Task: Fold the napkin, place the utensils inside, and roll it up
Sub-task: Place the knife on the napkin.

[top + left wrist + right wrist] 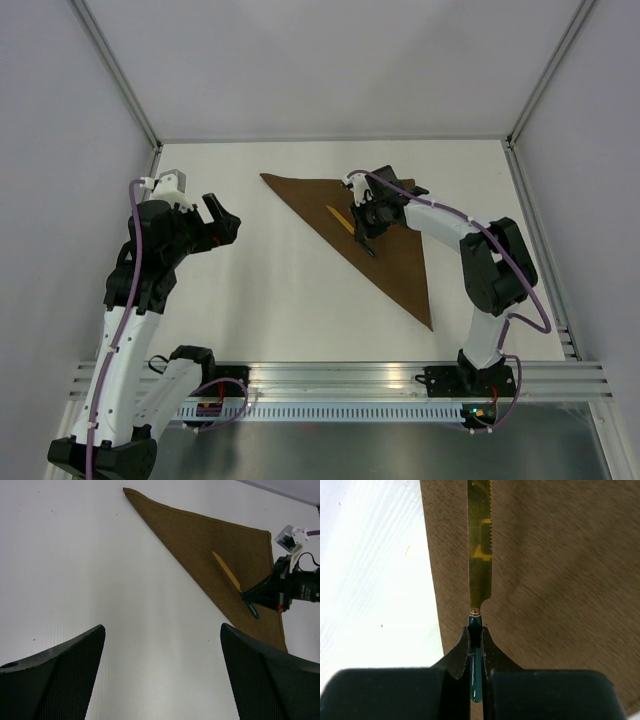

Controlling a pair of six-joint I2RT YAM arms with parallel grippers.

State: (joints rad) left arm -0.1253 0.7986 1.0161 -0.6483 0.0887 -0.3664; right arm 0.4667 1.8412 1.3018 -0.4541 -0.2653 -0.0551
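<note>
The parallel knife goes over and down next, then gets released, since below my right gripper and to its left in the top view is the napkin's long-edge strip (338,237) (451,592).
The dark-brown napkin (400,265) lies folded into a triangle on the white table, right of the middle. It also shows in the left wrist view (200,545) and the right wrist view (560,580). My right gripper (366,238) (476,640) is shut on the dark handle of the knife (480,555). The knife's orange-yellow blade (340,218) (227,572) points over the napkin near its long folded edge. I cannot tell if the blade touches the cloth. My left gripper (222,222) (162,675) is open and empty, above bare table left of the napkin.
The table (270,290) is enclosed by white walls with metal frame posts (120,70) at the back corners. An aluminium rail (340,375) runs along the near edge by the arm bases.
</note>
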